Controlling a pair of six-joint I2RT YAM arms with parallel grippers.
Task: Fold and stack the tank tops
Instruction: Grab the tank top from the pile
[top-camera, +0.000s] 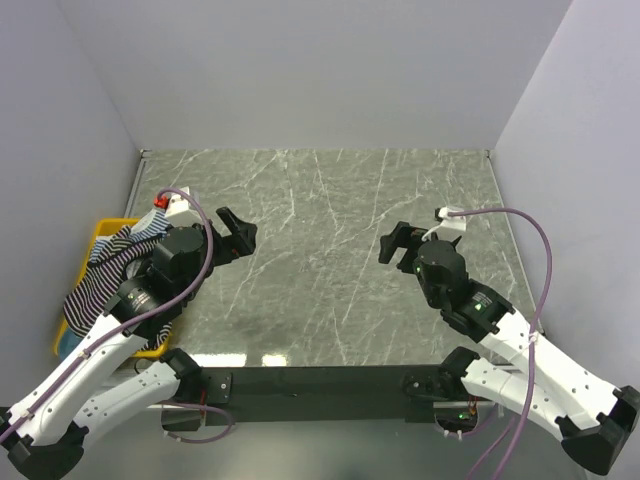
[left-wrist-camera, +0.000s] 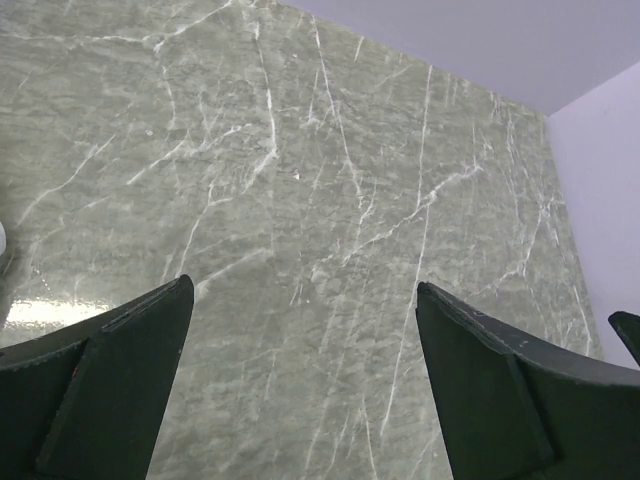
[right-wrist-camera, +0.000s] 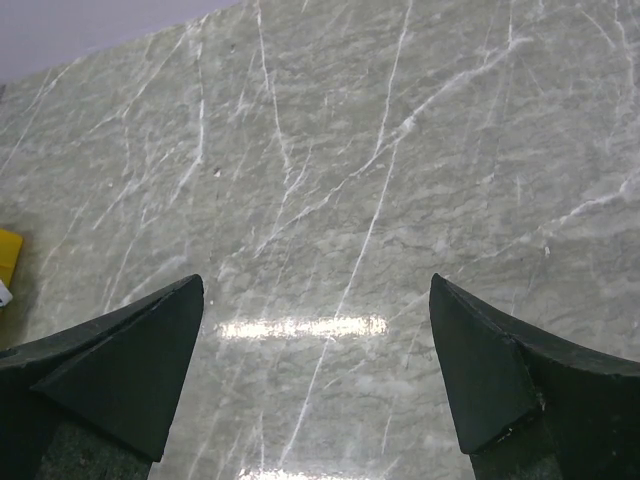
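I will swing my left gripper over the bin next and lower it onto the black-and-white tank top (top-camera: 104, 268), because the tank top is below it, to its left in the top view.
Striped tank tops (top-camera: 92, 285) lie bunched in a yellow bin (top-camera: 108, 228) at the table's left edge, partly hidden by my left arm. A black-and-white one and a blue-and-white one show. My left gripper (top-camera: 236, 232) is open and empty above the marble table, to the right of the bin. In the left wrist view its fingers (left-wrist-camera: 120, 370) frame bare marble. My right gripper (top-camera: 397, 243) is open and empty over the right half of the table. Its fingers (right-wrist-camera: 500, 380) also frame bare marble.
The green marble table (top-camera: 320, 200) is walled in by white panels at the back and both sides. A corner of the yellow bin (right-wrist-camera: 8, 255) shows at the left edge of the right wrist view. Purple cables loop over both arms.
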